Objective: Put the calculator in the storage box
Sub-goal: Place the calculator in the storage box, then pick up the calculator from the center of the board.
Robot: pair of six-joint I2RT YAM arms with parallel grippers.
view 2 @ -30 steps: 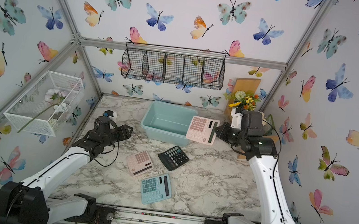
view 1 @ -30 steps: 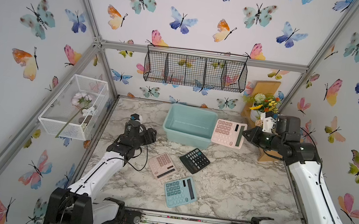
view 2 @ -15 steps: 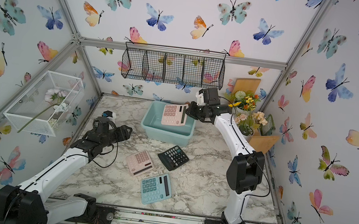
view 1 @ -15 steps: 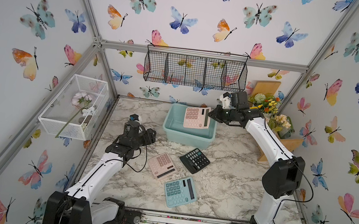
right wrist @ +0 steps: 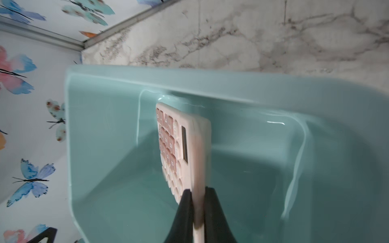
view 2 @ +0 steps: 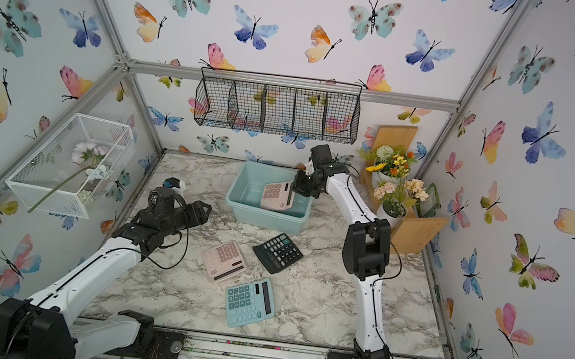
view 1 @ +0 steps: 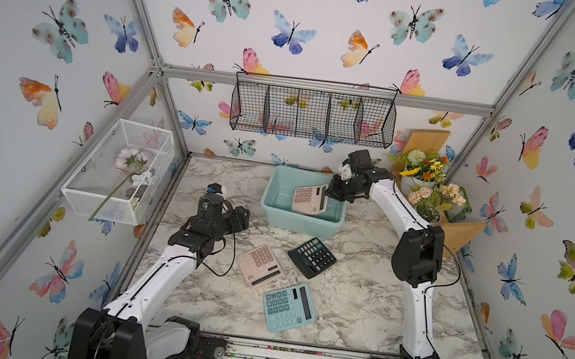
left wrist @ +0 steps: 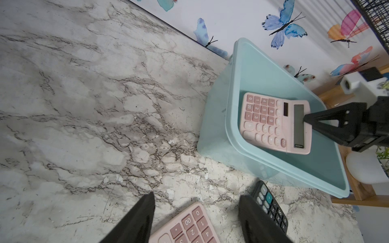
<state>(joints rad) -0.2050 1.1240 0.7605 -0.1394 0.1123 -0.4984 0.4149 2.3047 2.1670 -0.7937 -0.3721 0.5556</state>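
Observation:
I should next lower my right gripper toward the storage box's bottom and release the calculator's display end there, as the pink calculator (view 1: 309,200) already hangs tilted between the box's sides.
My right gripper (view 1: 331,193) (view 2: 296,188) (right wrist: 197,191) is shut on the display end of a pink calculator (view 1: 309,200) (view 2: 275,196) (left wrist: 265,122) (right wrist: 189,147). The calculator hangs tilted inside the opening of the light teal storage box (view 1: 297,223) (view 2: 262,218) (left wrist: 229,130) (right wrist: 105,147) at the back middle of the marble table. I cannot tell whether it touches the box floor. My left gripper (view 1: 241,216) (view 2: 204,211) (left wrist: 196,197) is open and holds nothing. It hovers left of the box, above the table.
Three more calculators lie on the table in front of the box: pink (view 1: 259,265), black (view 1: 311,257) and teal (view 1: 288,307). A black wire basket (view 1: 313,114) hangs on the back wall. A white mesh basket (view 1: 117,169) hangs left, and flower pots (view 1: 427,191) stand back right.
My right arm swung the pink calculator leftward from beside the box's right end to over the box, then lowered it into the opening. The left arm stayed still.

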